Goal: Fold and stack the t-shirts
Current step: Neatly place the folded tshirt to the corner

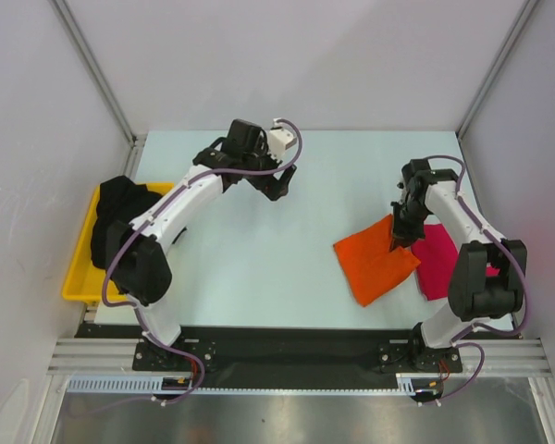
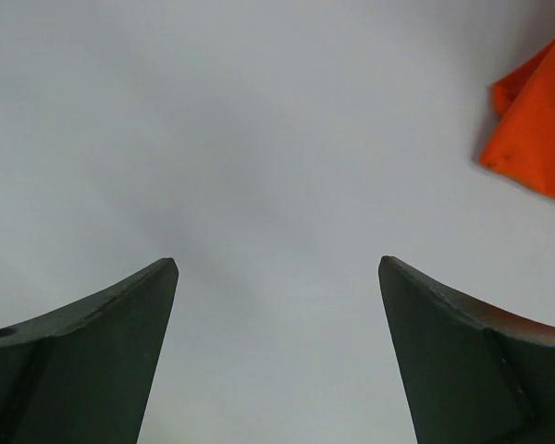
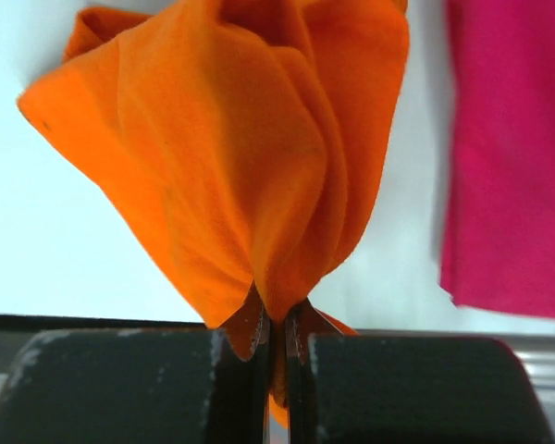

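Observation:
I will move my right gripper to the right in the top view, across the magenta-pink t-shirt (image 1: 439,259), and release the orange t-shirt (image 1: 375,259), as the magenta-pink one lies folded and uncovered.
The orange t-shirt (image 1: 375,259) lies folded on the table at the right; it also shows in the right wrist view (image 3: 231,157) and at the edge of the left wrist view (image 2: 536,129). My right gripper (image 1: 400,231) is shut on its far right corner (image 3: 277,314), and the cloth bunches up from the jaws. The magenta-pink t-shirt (image 1: 439,259) lies folded just right of it (image 3: 513,157). The black t-shirt (image 1: 120,217) is heaped in the yellow tray (image 1: 79,268). My left gripper (image 1: 279,185) is open and empty (image 2: 277,268) over bare table at the back middle.
The yellow tray sits at the table's left edge. Grey walls and metal frame posts (image 1: 97,69) enclose the table. The arm bases stand on the black rail (image 1: 287,351) at the near edge.

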{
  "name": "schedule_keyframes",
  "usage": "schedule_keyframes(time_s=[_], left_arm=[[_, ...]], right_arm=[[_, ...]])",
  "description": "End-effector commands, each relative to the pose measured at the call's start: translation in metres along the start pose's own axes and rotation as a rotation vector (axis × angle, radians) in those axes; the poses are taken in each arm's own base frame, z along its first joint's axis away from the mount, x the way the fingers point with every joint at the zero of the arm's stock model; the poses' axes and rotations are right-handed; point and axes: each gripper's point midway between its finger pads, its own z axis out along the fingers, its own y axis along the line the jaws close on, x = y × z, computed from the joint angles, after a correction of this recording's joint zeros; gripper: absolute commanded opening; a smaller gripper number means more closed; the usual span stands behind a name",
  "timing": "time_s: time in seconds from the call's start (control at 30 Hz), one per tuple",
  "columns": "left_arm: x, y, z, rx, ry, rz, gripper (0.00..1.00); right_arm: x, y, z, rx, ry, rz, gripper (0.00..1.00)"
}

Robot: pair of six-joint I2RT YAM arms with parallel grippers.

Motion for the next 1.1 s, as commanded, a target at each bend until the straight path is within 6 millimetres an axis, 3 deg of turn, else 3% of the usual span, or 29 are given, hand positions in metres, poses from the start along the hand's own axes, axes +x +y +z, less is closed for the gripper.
schedule_keyframes(time_s=[0.0, 0.13, 0.27, 0.47, 0.67, 0.83, 0.9, 1.0, 1.07], left_arm=[[-0.031, -0.002, -0.026, -0.009, -0.114, 0.059, 0.96], [-0.037, 0.0, -0.029, -0.019, -0.138, 0.07, 0.97], [-0.041, 0.001, -0.034, -0.023, -0.154, 0.079, 0.97], [-0.046, 0.007, -0.04, -0.042, -0.177, 0.084, 0.97], [-0.052, 0.008, -0.041, -0.041, -0.2, 0.078, 0.97], [-0.058, 0.013, -0.042, -0.054, -0.216, 0.079, 0.97], [-0.059, 0.015, -0.042, -0.057, -0.217, 0.079, 0.97], [-0.059, 0.018, -0.042, -0.06, -0.216, 0.075, 0.97], [-0.058, 0.021, -0.039, -0.061, -0.215, 0.069, 0.97]], right_arm=[[0.001, -0.019, -0.03, 0.122, -0.037, 0.041, 0.0], [-0.002, -0.032, -0.041, 0.21, -0.048, 0.073, 0.0], [-0.023, -0.04, -0.054, 0.255, -0.147, -0.014, 0.0], [-0.022, -0.036, -0.06, 0.185, -0.196, -0.086, 0.0], [-0.025, -0.056, -0.08, 0.286, -0.266, -0.121, 0.0], [-0.024, -0.062, -0.089, 0.273, -0.298, -0.113, 0.0], [-0.023, -0.074, -0.096, 0.293, -0.312, -0.135, 0.0], [-0.003, -0.092, -0.096, 0.377, -0.22, -0.185, 0.0], [0.003, -0.087, -0.088, 0.328, -0.234, -0.203, 0.0]])
